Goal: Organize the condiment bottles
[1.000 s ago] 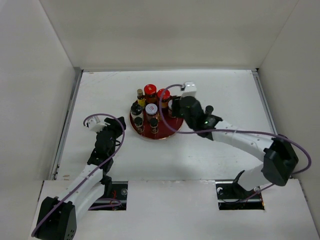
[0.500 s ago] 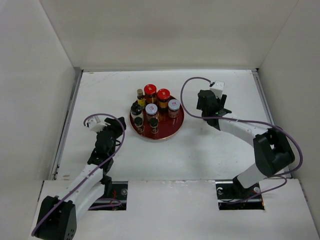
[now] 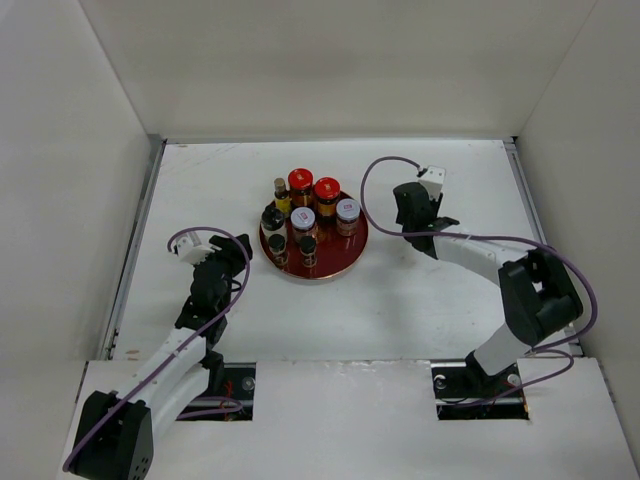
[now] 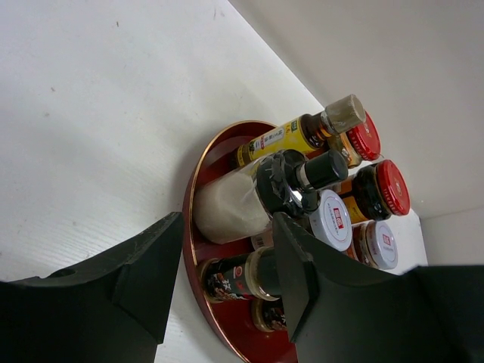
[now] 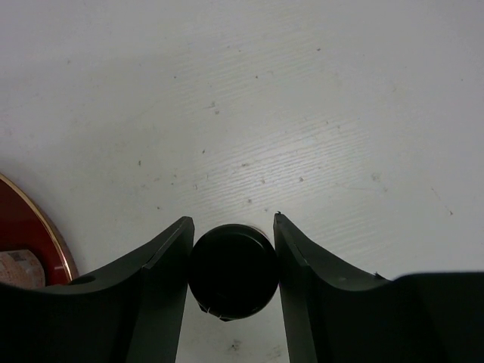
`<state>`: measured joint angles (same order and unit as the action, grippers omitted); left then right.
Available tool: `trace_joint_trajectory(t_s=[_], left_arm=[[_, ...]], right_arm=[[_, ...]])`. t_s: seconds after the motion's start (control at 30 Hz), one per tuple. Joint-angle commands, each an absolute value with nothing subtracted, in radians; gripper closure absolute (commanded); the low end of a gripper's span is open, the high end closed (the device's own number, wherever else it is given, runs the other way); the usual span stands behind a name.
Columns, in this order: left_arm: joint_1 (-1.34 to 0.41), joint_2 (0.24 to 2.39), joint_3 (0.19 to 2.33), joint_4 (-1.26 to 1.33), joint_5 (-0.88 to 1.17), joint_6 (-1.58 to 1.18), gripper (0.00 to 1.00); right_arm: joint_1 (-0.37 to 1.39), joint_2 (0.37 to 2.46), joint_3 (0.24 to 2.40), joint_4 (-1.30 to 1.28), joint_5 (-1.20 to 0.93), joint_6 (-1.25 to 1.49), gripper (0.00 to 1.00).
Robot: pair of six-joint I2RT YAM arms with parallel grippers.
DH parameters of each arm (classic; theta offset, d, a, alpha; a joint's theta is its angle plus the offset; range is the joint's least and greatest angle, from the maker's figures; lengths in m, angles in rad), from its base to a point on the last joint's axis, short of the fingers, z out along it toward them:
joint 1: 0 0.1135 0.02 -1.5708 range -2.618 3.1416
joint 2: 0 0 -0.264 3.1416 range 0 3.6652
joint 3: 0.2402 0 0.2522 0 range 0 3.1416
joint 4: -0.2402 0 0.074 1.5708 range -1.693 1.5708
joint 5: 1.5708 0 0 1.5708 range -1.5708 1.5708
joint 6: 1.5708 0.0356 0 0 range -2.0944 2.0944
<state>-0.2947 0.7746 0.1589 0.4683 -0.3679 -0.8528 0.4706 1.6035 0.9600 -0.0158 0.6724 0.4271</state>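
The right part of the tray's near side is bare and free. My right gripper will lift the small black-capped bottle next, move it to the left in the top view and lower it onto that part.
The round red tray (image 3: 340, 262) holds several condiment bottles: two red-capped amber jars (image 3: 301, 180), two white-lidded jars (image 3: 347, 209), a slim yellowish bottle (image 3: 281, 190) and small dark black-capped bottles (image 3: 308, 245). One more small black-capped bottle (image 5: 231, 271) stands alone on the table, right of the tray. My right gripper (image 5: 231, 265) is shut on its cap, one finger touching each side. In the top view the right gripper (image 3: 418, 218) hides this bottle. My left gripper (image 4: 227, 280) is open and empty, left of the tray (image 4: 193, 204), facing the bottles. It also shows in the top view (image 3: 228, 255).
White walls enclose the table on the left, back and right. The tray's rim (image 5: 30, 219) shows at the left edge of the right wrist view. A purple cable loops above the right wrist (image 3: 375, 175).
My right gripper left the tray, swung right to the lone black-capped bottle and now closes on its cap. My left arm has not moved.
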Motion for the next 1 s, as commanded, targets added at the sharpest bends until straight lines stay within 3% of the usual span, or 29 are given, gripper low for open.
trace_joint_trajectory(t_s=[0.0, 0.33, 0.57, 0.97], left_arm=[[-0.288, 0.772, 0.156, 0.52, -0.368, -0.861, 0.51], [-0.285, 0.77, 0.156, 0.519, -0.37, -0.862, 0.5], [-0.278, 0.762, 0.153, 0.515, -0.371, -0.862, 0.48], [-0.268, 0.732, 0.149, 0.495, -0.38, -0.868, 0.43]], right_arm=[[0.475, 1.537, 0.966, 0.006, 0.683, 0.431, 0.61], [0.717, 1.419, 1.0, -0.031, 0.586, 0.416, 0.64], [0.834, 1.56, 1.124, 0.032, 0.537, 0.396, 0.63], [0.877, 1.764, 1.215, 0.081, 0.528, 0.374, 0.61]])
